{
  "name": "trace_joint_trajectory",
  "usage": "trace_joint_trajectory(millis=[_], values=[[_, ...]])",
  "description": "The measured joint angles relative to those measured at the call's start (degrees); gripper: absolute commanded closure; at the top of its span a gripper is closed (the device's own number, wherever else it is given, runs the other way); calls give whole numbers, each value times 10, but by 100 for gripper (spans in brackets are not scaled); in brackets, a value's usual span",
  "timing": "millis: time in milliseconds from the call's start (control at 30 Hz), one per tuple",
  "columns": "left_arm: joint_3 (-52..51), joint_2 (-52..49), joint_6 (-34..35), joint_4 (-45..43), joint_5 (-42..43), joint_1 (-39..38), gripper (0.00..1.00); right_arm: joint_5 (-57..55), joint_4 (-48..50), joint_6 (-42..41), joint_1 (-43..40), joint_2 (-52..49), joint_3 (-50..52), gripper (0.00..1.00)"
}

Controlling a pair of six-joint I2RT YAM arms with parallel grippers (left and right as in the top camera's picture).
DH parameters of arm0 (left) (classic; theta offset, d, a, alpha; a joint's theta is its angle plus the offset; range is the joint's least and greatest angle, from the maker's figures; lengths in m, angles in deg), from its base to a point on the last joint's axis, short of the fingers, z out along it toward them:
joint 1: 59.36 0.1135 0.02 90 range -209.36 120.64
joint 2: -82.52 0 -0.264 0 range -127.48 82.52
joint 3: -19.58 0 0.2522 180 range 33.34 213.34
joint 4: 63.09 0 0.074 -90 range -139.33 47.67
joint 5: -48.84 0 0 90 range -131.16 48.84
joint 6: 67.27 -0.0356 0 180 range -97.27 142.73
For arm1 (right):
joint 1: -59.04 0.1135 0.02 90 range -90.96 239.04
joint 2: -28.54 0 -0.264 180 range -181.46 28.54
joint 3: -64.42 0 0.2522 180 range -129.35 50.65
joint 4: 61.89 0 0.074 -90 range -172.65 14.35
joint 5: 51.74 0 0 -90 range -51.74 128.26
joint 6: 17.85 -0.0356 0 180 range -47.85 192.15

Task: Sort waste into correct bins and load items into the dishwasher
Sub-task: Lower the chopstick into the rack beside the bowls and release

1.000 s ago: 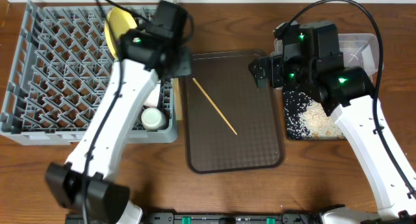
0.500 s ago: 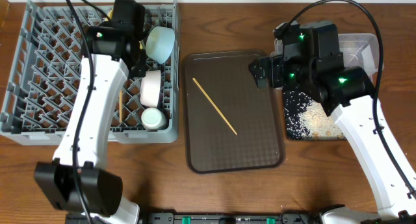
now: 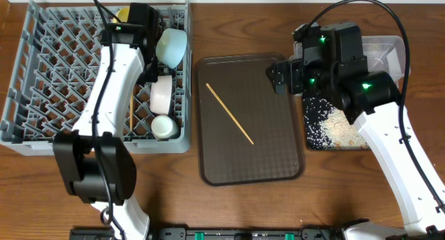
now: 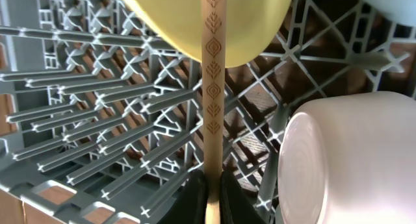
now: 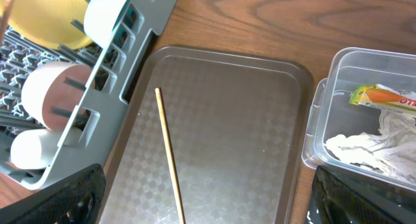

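Observation:
My left gripper should lower the chopstick toward the rack's gap beside the white bowl and release it, because the chopstick is still above the rack's wires.
My left gripper (image 4: 213, 199) is shut on a patterned wooden chopstick (image 4: 213, 87). The stick reaches out over the grey dishwasher rack (image 4: 84, 120) and across the yellow plate (image 4: 188, 16). A white bowl (image 4: 354, 159) stands just right of it. In the overhead view the left arm (image 3: 115, 73) covers the gripper, and part of the stick (image 3: 131, 109) shows beside it. A second chopstick (image 3: 229, 113) lies diagonally on the brown tray (image 3: 278, 163). Above that tray's back right corner my right gripper (image 3: 281, 73) hangs open and empty, its fingertips (image 5: 65, 198) wide apart.
The rack also holds a light blue bowl (image 3: 172, 45) and a small white cup (image 3: 165, 126). The clear tub (image 5: 318, 133) at the right holds a wrapper (image 5: 383, 97) and tissue (image 5: 370, 149). Rice scraps lie in the black tray (image 3: 311, 139).
The left arm swung left from the rack's right edge to over the rack, carrying the chopstick, and uncovered the bowls. The right arm has not moved.

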Motion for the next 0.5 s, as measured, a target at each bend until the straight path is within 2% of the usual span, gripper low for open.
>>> trace_joint_trajectory(millis=[167,233,267,333,500], values=[[0,-23,0,0,0,0,91,0,0,0,0,0,0,1],[0,-29,-2,0,0,0,83,0,0,0,0,0,0,1],[0,-31,-4,0,0,0,71,0,0,0,0,0,0,1],[0,-32,-9,-1,0,0,62,0,0,0,0,0,0,1],[0,-32,-10,-1,0,0,58,0,0,0,0,0,0,1]])
